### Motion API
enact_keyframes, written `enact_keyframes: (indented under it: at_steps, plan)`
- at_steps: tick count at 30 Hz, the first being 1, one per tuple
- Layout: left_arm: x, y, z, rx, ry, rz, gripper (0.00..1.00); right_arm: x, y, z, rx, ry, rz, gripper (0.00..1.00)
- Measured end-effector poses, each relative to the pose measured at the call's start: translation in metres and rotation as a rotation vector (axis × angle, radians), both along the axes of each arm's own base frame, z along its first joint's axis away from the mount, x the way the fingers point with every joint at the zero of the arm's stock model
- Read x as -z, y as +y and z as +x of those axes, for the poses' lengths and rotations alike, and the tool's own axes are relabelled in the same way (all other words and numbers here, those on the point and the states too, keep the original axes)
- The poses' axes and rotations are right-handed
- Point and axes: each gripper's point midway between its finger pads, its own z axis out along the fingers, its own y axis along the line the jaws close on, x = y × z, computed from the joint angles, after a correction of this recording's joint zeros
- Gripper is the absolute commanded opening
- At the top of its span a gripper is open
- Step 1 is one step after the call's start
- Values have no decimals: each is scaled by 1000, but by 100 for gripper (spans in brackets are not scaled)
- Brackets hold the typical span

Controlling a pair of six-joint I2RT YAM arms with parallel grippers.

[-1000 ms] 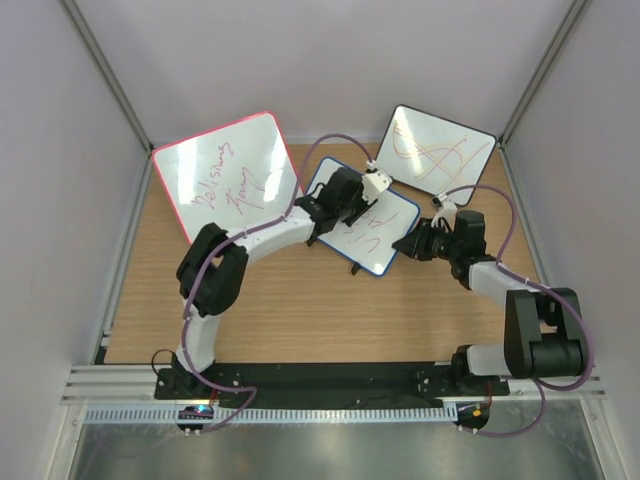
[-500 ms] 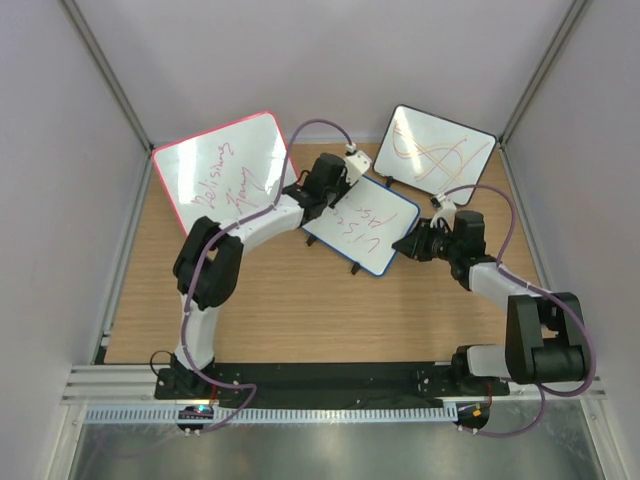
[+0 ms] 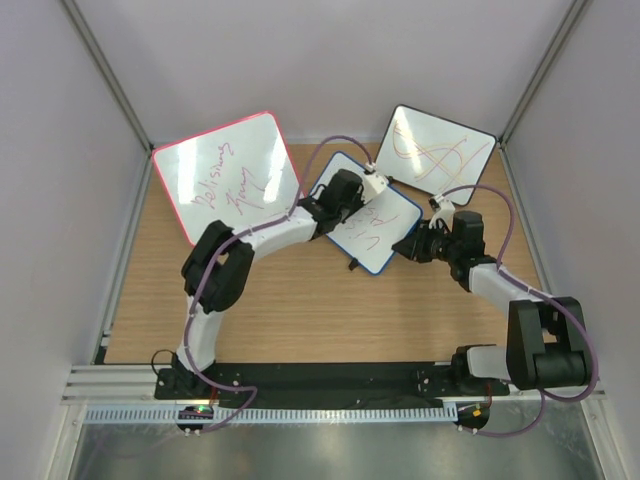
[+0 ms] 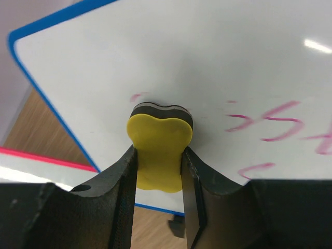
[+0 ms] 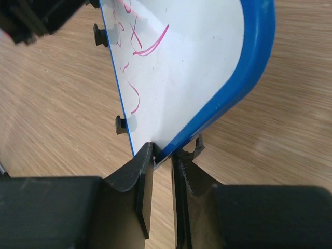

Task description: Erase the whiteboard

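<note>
Next, my left gripper moves back off the board and down to release the eraser (image 4: 159,148) on the bare wood, which lies below it, nearer my base.
The blue-framed whiteboard (image 3: 372,232) lies tilted in the middle of the table, with red handwriting on it. My left gripper (image 3: 368,186) is shut on a yellow eraser (image 4: 159,148) whose dark felt face presses on the board's white surface (image 4: 218,67), left of the red strokes. My right gripper (image 3: 408,245) is shut on the board's blue edge (image 5: 249,72) at its right corner and holds it lifted. Red marks show on the board in the right wrist view (image 5: 148,44). The board's black feet (image 5: 120,125) hang off the wood.
A larger pink-framed board (image 3: 228,172) with red writing stands at the back left. A black-framed board (image 3: 438,150) with orange and red scribbles stands at the back right. Grey walls close in on both sides of the wooden table (image 3: 300,310).
My left gripper swept the eraser to the back left across the board, then to the front right toward its middle. The right gripper has kept its hold on the board's corner.
</note>
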Motion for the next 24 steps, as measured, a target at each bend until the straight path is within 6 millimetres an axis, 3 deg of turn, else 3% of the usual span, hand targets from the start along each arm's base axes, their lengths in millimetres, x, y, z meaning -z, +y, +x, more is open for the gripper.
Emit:
enact_keyframes:
  at_steps: [5, 10, 17, 24]
  plan:
    - [4, -54, -47, 140, 16, -6, 0, 5, -4, 0, 17, 10, -25, 1]
    - [4, -75, -67, 201, 39, -21, 0, 5, -5, 0, 21, 9, -28, 1]
    - [5, -56, -47, 167, 68, -49, 0, 5, -5, 1, 24, 8, -29, 1]
    - [7, 9, 4, 28, 77, -53, 0, 4, -4, 1, 18, 6, -28, 1]
